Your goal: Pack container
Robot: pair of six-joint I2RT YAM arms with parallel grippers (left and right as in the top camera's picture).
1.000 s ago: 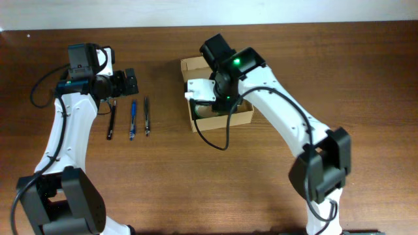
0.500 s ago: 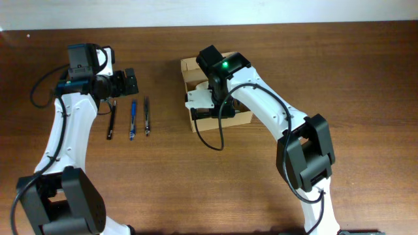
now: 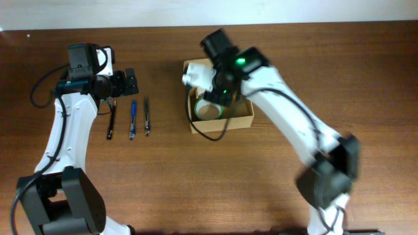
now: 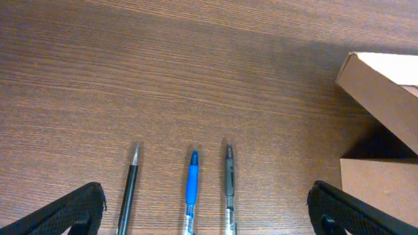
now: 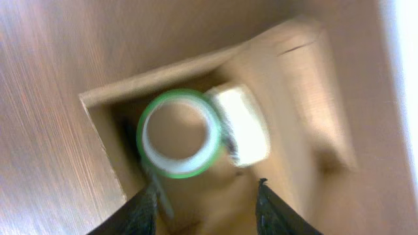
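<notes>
The black pen's body (image 3: 112, 121) (image 4: 127, 207) lies below, nearer one finger. My left gripper needs to first move back and away from the box to get down to it.
The container (image 3: 243, 120), a tan cardboard box, stands open at the table's middle. A green-edged tape roll (image 3: 209, 109) lies inside it. In the right wrist view the green roll (image 5: 177, 134) and a white roll (image 5: 245, 124) lie side by side in the container (image 5: 196, 62). My right gripper (image 3: 221, 96) hangs over the box, open and empty (image 5: 206, 209). My left gripper (image 3: 130, 81) is open and empty (image 4: 212, 212) above three pens, left of the box.
A black pen (image 3: 111, 123), a blue pen (image 3: 132, 119) and a grey pen (image 3: 147, 116) lie side by side on the wood table. They also show in the left wrist view (image 4: 191, 186). The box's flap (image 4: 385, 81) lies at that view's right edge.
My right arm has swung and pulled up from inside the box, uncovering the green tape roll. The left arm and the pens have not moved.
</notes>
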